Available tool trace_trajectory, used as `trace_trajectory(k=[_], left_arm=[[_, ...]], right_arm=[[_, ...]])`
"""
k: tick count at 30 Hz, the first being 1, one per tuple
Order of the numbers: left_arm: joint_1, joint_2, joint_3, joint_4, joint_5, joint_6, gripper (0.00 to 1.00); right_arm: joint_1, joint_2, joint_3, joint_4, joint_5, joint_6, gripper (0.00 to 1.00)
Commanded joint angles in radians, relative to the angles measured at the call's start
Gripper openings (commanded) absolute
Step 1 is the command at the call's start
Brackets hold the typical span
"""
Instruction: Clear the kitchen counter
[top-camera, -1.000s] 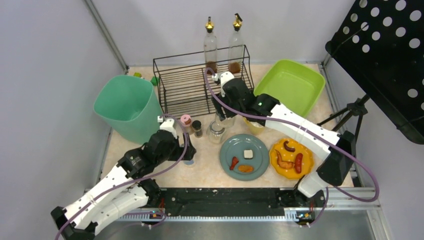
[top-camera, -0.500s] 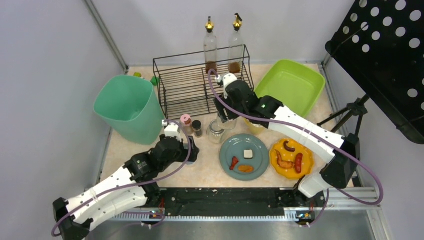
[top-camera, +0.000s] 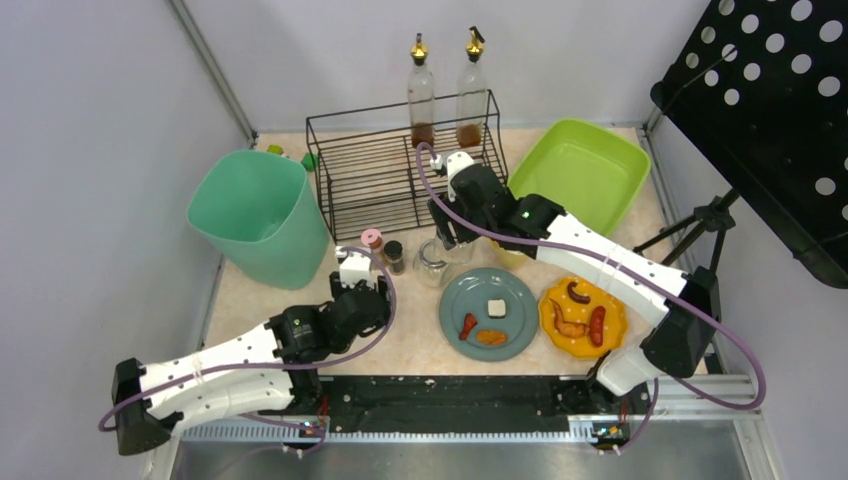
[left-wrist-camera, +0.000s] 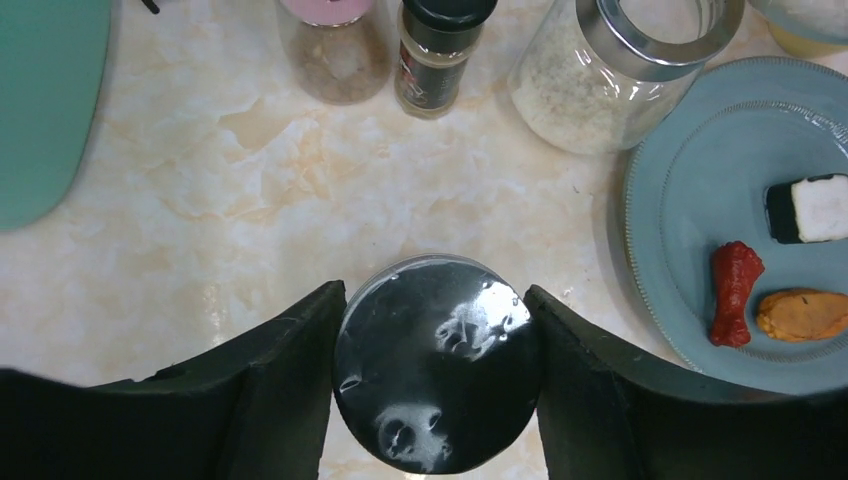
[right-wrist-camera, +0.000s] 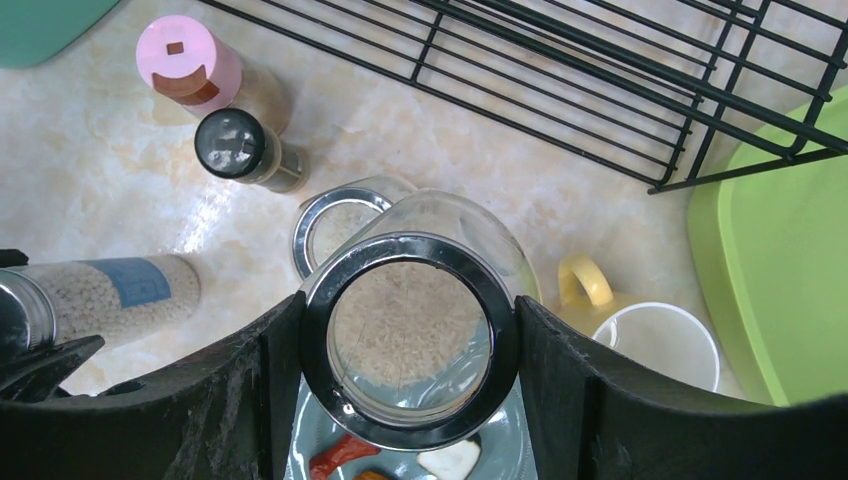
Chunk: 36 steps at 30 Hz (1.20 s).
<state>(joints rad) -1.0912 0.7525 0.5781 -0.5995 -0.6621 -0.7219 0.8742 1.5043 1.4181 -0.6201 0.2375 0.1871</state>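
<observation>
My right gripper moves outward over the rack's end by the green tub (right-wrist-camera: 622, 108) and lets go of the glass jar next, since that end is outward of the gripper.
The kitchen counter (top-camera: 410, 345) is beige speckled marble and also shows in the left wrist view (left-wrist-camera: 250, 180). My left gripper (left-wrist-camera: 435, 300) is shut on a black-lidded jar (left-wrist-camera: 435, 365), a tall one with a blue label and pale grains (right-wrist-camera: 100, 290). The gripper is at the counter's front left (top-camera: 372, 300). I cannot tell if the jar touches the counter. My right gripper (right-wrist-camera: 408, 300) is shut on a glass rice jar (right-wrist-camera: 410, 325) with a metal rim. It holds that jar above the counter by the rack's front (top-camera: 447, 235).
A second glass jar (top-camera: 432, 264), a pink-lidded shaker (top-camera: 372, 240) and a black-capped spice bottle (top-camera: 394, 256) stand mid-counter. A blue plate (top-camera: 520, 300) and an orange plate (top-camera: 612, 300) hold food. Teal bin (top-camera: 255, 215), wire rack (top-camera: 370, 170), green tub (top-camera: 580, 170), yellow mug (top-camera: 505, 255) and two oil bottles (top-camera: 421, 90) stand behind.
My left arm has stretched out lower and its gripper has moved right and nearer with the black-lidded jar. My right gripper has shifted slightly right with the rice jar.
</observation>
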Motion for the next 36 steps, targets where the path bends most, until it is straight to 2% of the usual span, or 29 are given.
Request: trace_trajectory(k=[1, 4, 8, 11, 14, 21, 30, 36], left_arm=[[-0.034, 0.018, 0.06, -0.014, -0.119, -0.038, 0.64], [-0.04, 0.026, 0.068, -0.016, -0.135, -0.039, 0.58], [-0.042, 0.025, 0.08, -0.021, -0.149, -0.029, 0.35], [-0.042, 0.02, 0.13, -0.05, -0.17, -0.019, 0.25], [-0.042, 0.024, 0.212, -0.098, -0.19, 0.005, 0.0], [-0.042, 0.075, 0.449, -0.213, -0.193, 0.091, 0.0], [-0.034, 0.163, 0.69, -0.201, -0.226, 0.245, 0.0], [0.028, 0.269, 0.841, -0.133, -0.193, 0.392, 0.0]], right_arm=[[-0.006, -0.063, 0.005, 0.081, 0.0, 0.018, 0.3], [-0.006, -0.063, 0.007, 0.08, 0.001, 0.018, 0.3], [-0.006, -0.073, 0.036, 0.071, 0.008, 0.014, 0.3], [-0.006, -0.074, 0.098, 0.05, 0.031, -0.005, 0.3], [-0.015, -0.054, 0.18, 0.018, 0.055, -0.032, 0.29], [-0.116, 0.008, 0.355, -0.007, 0.02, -0.036, 0.29], [-0.202, 0.214, 0.619, -0.024, 0.043, -0.012, 0.27], [-0.245, 0.356, 0.739, -0.024, 0.085, 0.002, 0.27]])
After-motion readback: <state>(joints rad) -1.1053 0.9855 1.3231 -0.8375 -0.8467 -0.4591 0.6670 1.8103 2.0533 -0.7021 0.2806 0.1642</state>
